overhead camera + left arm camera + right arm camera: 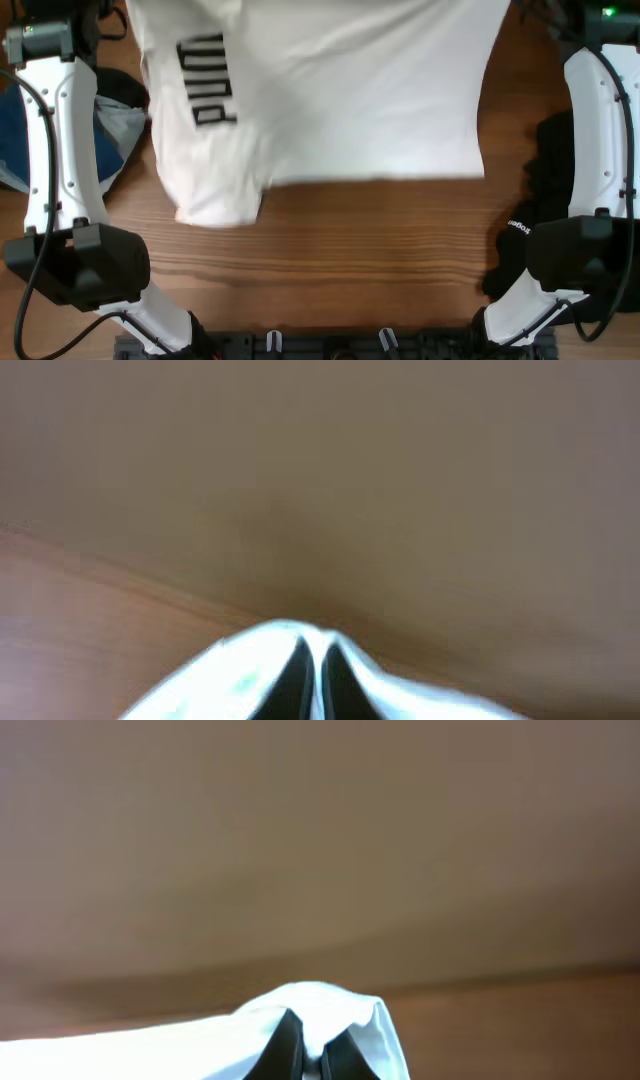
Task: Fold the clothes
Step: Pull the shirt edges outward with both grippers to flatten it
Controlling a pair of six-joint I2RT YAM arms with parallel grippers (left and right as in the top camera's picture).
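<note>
The drooping sleeve of the white T-shirt is nearer the base than the fold of the T-shirt. My left gripper needs to move back and down onto the edge of the sleeve by the pile next and let go.
The white T-shirt [350,90] hangs over the far half of the wooden table [340,250], with its black print [208,82] at the left and its side edge straight across the middle. A sleeve [215,205] droops at the lower left. In the left wrist view my left gripper [312,660] is shut on a pinched fold of the white T-shirt [230,680]. In the right wrist view my right gripper [312,1045] is shut on a fold of the same shirt [200,1045]. Both grippers are past the top edge of the overhead view. The black garment [545,160] lies at the right.
A blue and grey pile of cloth [115,125] lies at the left edge behind the left arm [60,130]. The right arm [600,130] stands along the right edge next to the black garment. The arm bases sit at the near corners.
</note>
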